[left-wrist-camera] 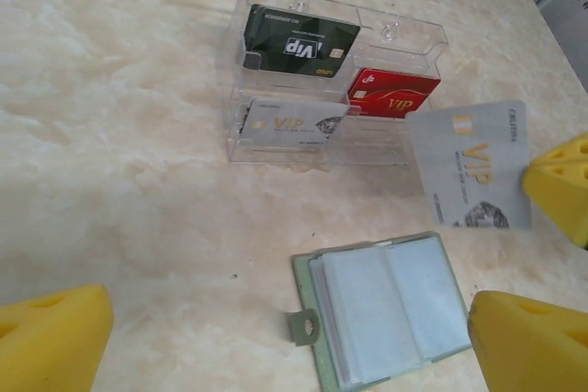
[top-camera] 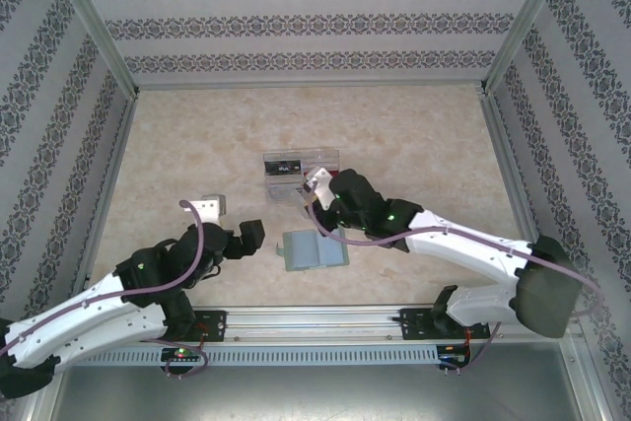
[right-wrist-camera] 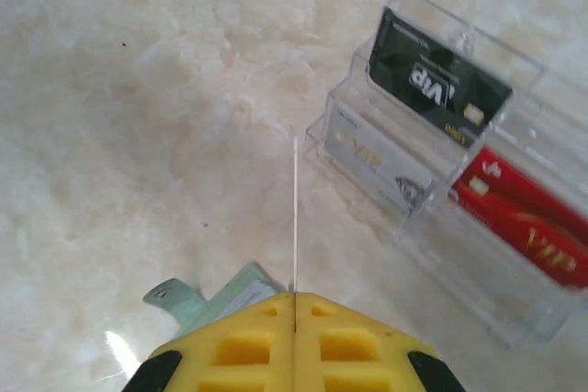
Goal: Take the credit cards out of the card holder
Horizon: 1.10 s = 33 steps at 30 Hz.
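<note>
My right gripper turns over to the tray next, lowers its card into the tray's near silver-card section (top-camera: 284,192) (right-wrist-camera: 378,158) and then releases it, since a matching card already sits there.
The card holder (top-camera: 314,250) lies open on the table, its pale blue-grey sleeves (left-wrist-camera: 395,305) facing up and its clasp tab pointing left. My right gripper (top-camera: 317,189) hovers just beyond it, shut on a silver credit card (left-wrist-camera: 473,164). In the right wrist view that card (right-wrist-camera: 294,218) shows edge-on between the closed yellow fingers (right-wrist-camera: 294,296). A corner of the card holder (right-wrist-camera: 216,296) peeks out below them. My left gripper (top-camera: 254,236) stands open to the left of the holder, with nothing between its yellow pads (left-wrist-camera: 50,337).
A clear divided tray (top-camera: 301,170) stands behind the holder, close to the held card. It contains a black card (left-wrist-camera: 296,43), a red card (left-wrist-camera: 395,94) and a silver card (left-wrist-camera: 289,119). Patterned walls enclose the marble-look table.
</note>
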{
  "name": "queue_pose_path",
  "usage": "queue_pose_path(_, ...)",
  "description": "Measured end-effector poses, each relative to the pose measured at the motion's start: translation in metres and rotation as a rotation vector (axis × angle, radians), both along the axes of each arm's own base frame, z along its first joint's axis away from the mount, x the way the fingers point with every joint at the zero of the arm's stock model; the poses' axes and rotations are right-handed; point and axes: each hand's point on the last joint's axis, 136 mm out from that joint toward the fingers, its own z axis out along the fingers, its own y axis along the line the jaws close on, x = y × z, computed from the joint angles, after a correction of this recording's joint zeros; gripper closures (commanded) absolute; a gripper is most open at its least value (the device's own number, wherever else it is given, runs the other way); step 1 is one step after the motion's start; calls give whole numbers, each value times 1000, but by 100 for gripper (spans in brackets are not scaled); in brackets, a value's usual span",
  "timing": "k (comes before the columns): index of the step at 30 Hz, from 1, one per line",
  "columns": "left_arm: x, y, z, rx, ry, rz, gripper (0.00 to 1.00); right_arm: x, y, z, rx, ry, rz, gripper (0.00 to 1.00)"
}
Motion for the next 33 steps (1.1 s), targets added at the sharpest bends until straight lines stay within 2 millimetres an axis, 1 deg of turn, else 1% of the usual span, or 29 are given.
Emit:
queue_pose_path(5,-7,15,0,-7,-17,13,0,6,25,3,-190,-172,151,100)
queue_pose_path(8,-11,22,-1,-16,-28,15,0,12,32,-3,-304,-266,231,100)
queue_pose_path(11,-15,28,-2,-28,-38,16,0,17,34,-17,-424,-341,313,100)
queue_pose_path(15,-18,33,-5,-38,-44,17,0,24,31,-39,-574,-414,410,100)
queue_pose_path(18,-19,35,-8,-32,-40,16,0,32,34,-49,-656,-459,466,100)
queue_pose_path(25,-20,37,-12,-20,-33,16,0,50,45,-54,-724,-508,519,100)
queue_pose_path(33,-21,38,-14,-12,-28,17,0,69,49,-64,-752,-500,516,100)
